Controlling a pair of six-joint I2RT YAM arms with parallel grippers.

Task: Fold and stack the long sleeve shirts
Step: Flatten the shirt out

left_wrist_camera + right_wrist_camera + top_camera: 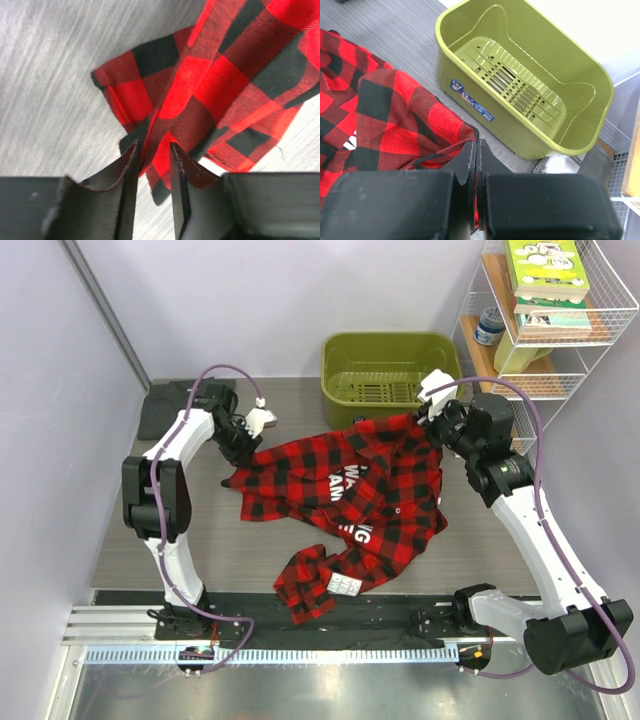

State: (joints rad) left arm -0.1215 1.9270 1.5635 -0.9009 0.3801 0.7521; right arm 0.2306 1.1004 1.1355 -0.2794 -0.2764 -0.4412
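My left gripper stays in place and closes its fingers next on the raised fold of plaid cloth, since it already lies between my parted fingers.
The red-and-black plaid shirt (340, 490) lies crumpled across the middle of the table, its white neck label (347, 585) near the front edge. My left gripper (245, 448) is at the shirt's left corner. In the left wrist view its jaws (153, 147) stand slightly apart, with a fold of the plaid cloth (215, 75) loose between them. My right gripper (425, 420) is at the shirt's upper right corner, shut on the plaid edge (385, 115) that is pinched between its fingertips (476, 142). The dark grey shirt (170, 405) lies folded at the back left.
A green plastic basket (390, 365) stands at the back, just beyond the right gripper, its near wall (470, 97) close to the fingers. A white wire shelf (540, 310) with books stands at the back right. A grey wall runs along the left.
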